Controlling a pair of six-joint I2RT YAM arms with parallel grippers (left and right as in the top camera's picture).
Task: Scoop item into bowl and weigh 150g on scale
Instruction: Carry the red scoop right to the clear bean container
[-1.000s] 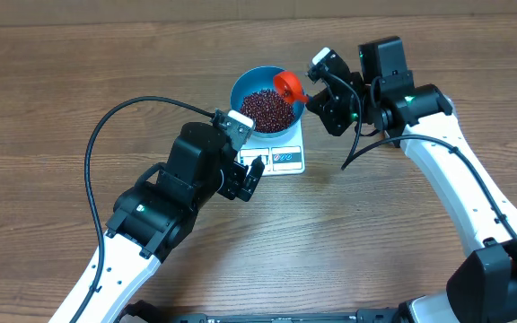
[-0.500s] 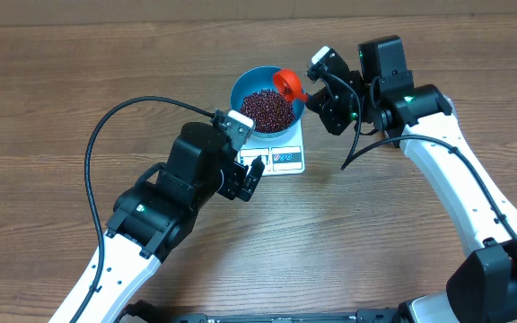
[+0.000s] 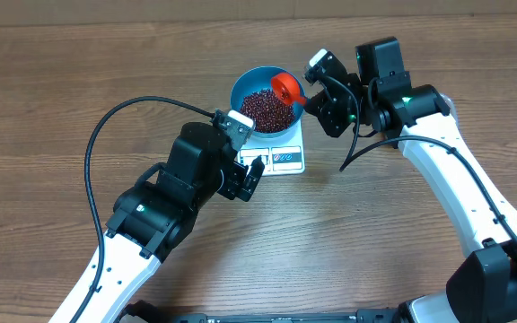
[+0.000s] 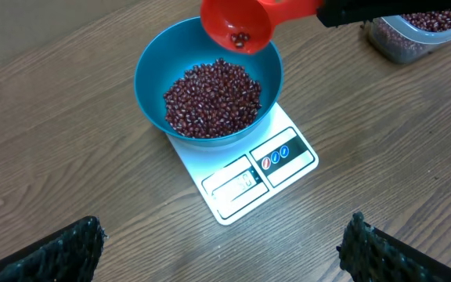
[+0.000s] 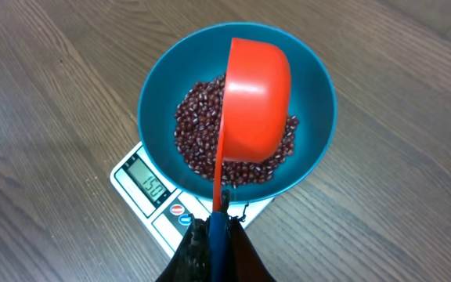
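Note:
The robot will next swing its right gripper off the bowl (image 3: 240, 90) and bring the scoop down onto the tub's beans, because they lie below it and to its right in the overhead view.
The light blue bowl (image 3: 240, 90) stands on the white scale (image 3: 285, 160) and holds a heap of maroon beans (image 3: 266, 109). My right gripper (image 3: 311, 93) is shut on the handle of a red scoop (image 3: 284, 86), which is tipped over the bowl's right rim. In the right wrist view the scoop (image 5: 257, 94) covers part of the beans (image 5: 198, 133), and the scale's display (image 5: 151, 186) appears to read 150. A few beans remain in the scoop (image 4: 237, 23). My left gripper (image 3: 251, 175) hangs open just in front of the scale, with its fingers (image 4: 69, 247) wide apart over bare wood.
A clear plastic tub (image 4: 421, 27) with more beans sits right of the bowl, at the top right corner of the left wrist view. The right arm hides it in the overhead view. The table is brown wood.
The right gripper and the red scoop have shifted slightly left over the bowl. The left arm has not moved.

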